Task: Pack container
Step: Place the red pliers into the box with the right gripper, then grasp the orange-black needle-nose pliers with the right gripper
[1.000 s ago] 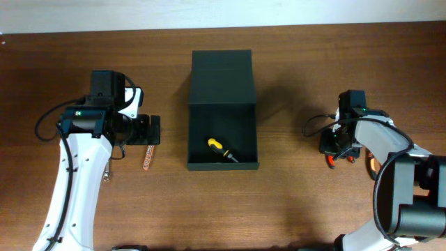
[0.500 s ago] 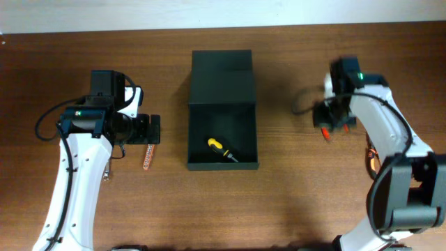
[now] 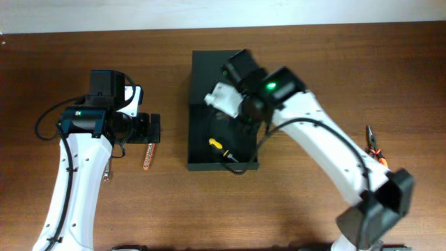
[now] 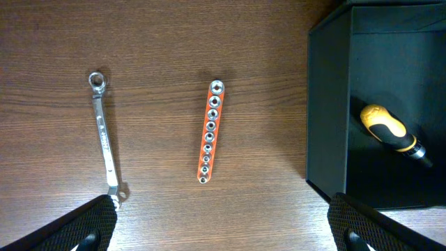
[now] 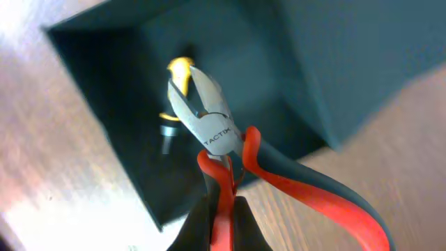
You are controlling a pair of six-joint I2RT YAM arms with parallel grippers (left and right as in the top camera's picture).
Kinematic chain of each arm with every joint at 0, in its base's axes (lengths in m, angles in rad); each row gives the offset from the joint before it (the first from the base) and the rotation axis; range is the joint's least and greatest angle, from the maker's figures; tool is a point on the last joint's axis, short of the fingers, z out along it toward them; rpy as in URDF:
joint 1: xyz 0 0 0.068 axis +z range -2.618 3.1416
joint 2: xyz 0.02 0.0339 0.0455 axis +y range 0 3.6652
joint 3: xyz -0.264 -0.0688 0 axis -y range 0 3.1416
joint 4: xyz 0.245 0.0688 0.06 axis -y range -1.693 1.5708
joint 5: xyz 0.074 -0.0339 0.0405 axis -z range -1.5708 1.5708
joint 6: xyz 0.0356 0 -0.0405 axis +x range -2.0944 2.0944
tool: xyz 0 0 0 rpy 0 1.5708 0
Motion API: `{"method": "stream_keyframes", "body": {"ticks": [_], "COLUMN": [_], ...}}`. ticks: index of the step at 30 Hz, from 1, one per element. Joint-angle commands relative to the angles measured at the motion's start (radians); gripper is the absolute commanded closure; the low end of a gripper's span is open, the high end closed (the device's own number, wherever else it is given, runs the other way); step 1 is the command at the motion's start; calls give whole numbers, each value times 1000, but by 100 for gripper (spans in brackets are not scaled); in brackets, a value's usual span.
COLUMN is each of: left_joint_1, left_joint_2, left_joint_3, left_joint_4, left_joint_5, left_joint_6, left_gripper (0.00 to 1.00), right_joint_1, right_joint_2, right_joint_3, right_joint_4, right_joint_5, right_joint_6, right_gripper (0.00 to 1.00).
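The space beside the screwdriver on the container's bottom is still bare. I will next move my right gripper down into the open container and release the red-and-black pliers there.
The container [image 3: 198,84] is a dark matte box in the table's middle, its flap lid open toward the back. A yellow-and-black screwdriver [image 3: 221,150] lies inside it. My right gripper [image 3: 240,115] hangs over the open box, shut on red-and-black pliers [image 5: 209,129]. In the right wrist view the gripper [image 5: 223,216] grips one handle, and the pliers' jaws point at the screwdriver [image 5: 180,70] inside the container [image 5: 90,77]. My left gripper [image 3: 150,130] is open and empty left of the box, above an orange socket rail [image 3: 147,157].
A wrench [image 4: 104,139] lies left of the socket rail [image 4: 210,130] in the left wrist view, with the container's wall [image 4: 327,104] at the right. The left gripper [image 4: 223,230] spans the lower edge. A second pair of pliers [image 3: 375,145] lies far right.
My right arm has swung from the table's right side leftward to over the container, carrying the red-and-black pliers. The left arm has not moved.
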Motion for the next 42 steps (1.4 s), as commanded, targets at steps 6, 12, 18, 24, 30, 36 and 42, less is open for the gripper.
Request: {"method": "stream_keyframes", "body": {"ticks": [6, 12, 18, 24, 30, 36, 42], "left_joint_1": [-3, -3, -3, -3, -3, -3, -3], "left_joint_2": [-8, -8, -8, -8, -8, -8, -8], "left_joint_3": [16, 16, 16, 16, 16, 16, 16], "left_joint_4": [3, 4, 10, 18, 18, 18, 19], "left_joint_5": [1, 1, 1, 0, 1, 1, 1], "left_joint_6": [16, 16, 16, 16, 16, 16, 16], "left_gripper": [1, 1, 1, 1, 1, 1, 1], "right_joint_1": [24, 24, 18, -73, -345, -692, -950], "right_joint_2": [232, 327, 287, 213, 130, 41, 1], "right_joint_3": [-14, -14, 101, 433, 700, 652, 343], "right_joint_4": [26, 29, -53, -256, -474, -473, -473], "right_joint_5": [-105, -121, -38, 98, 124, -36, -35], "right_joint_6": [-53, 16, 77, 240, 451, 525, 517], "right_gripper": [96, 43, 27, 26, 20, 11, 10]}}
